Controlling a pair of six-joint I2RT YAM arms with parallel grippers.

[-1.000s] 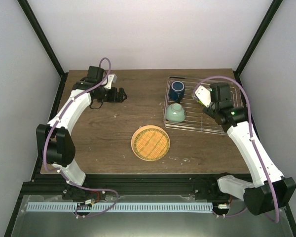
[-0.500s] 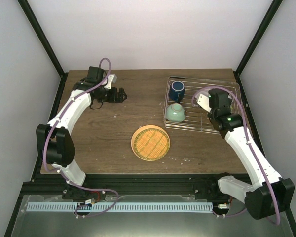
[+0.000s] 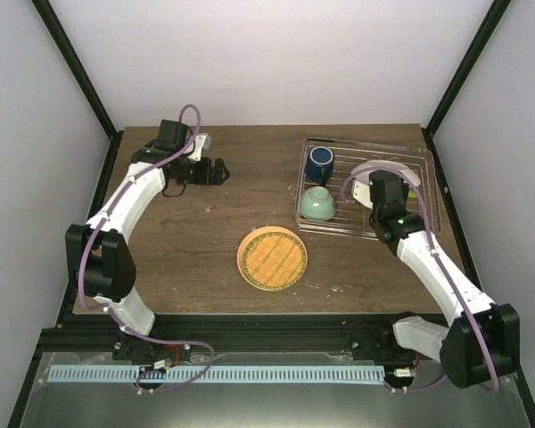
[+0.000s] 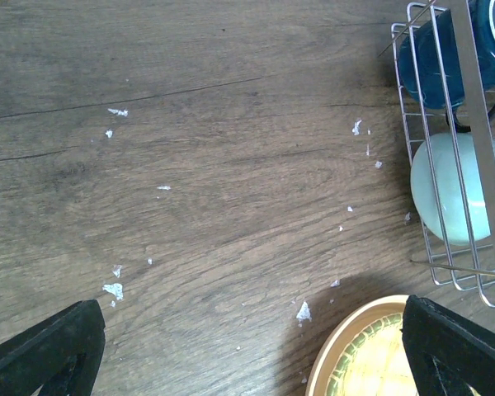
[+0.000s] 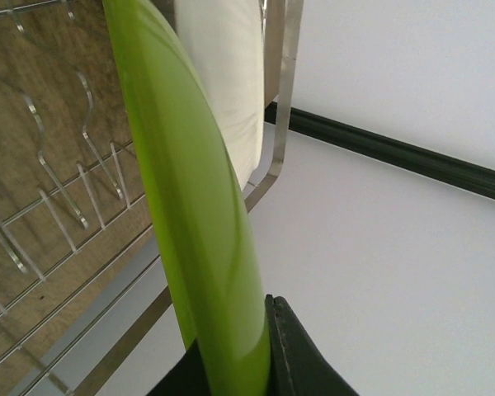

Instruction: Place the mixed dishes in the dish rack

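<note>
The rack's wires are below the right gripper, so next the robot will lower it to stand the green plate [image 5: 190, 206] among those wires and let go of it there.
My right gripper [image 5: 231, 338] is shut on the rim of a bright green plate [image 5: 190, 206], held on edge over the wire dish rack [image 5: 280, 82]. In the top view the right wrist [image 3: 383, 192] hangs over the rack's [image 3: 366, 143] middle and hides the plate. The dark blue mug [image 3: 319, 164] and the mint-green bowl [image 3: 317, 204] sit at the rack's left end. The orange woven plate [image 3: 272, 259] lies flat on the table in front. My left gripper [image 3: 216, 171] is open and empty at the far left; its view shows the plate's edge [image 4: 371, 355].
A cream-white surface [image 5: 223, 66] stands just behind the green plate; I cannot tell what it is. The mug [image 4: 445, 58], bowl [image 4: 454, 190] and rack wires [image 4: 478, 124] fill the right side of the left wrist view. White flecks dot the wooden table [image 4: 115, 289].
The right arm has swung inward and its wrist has moved toward the near side of the rack with the green plate. The left arm has not moved.
</note>
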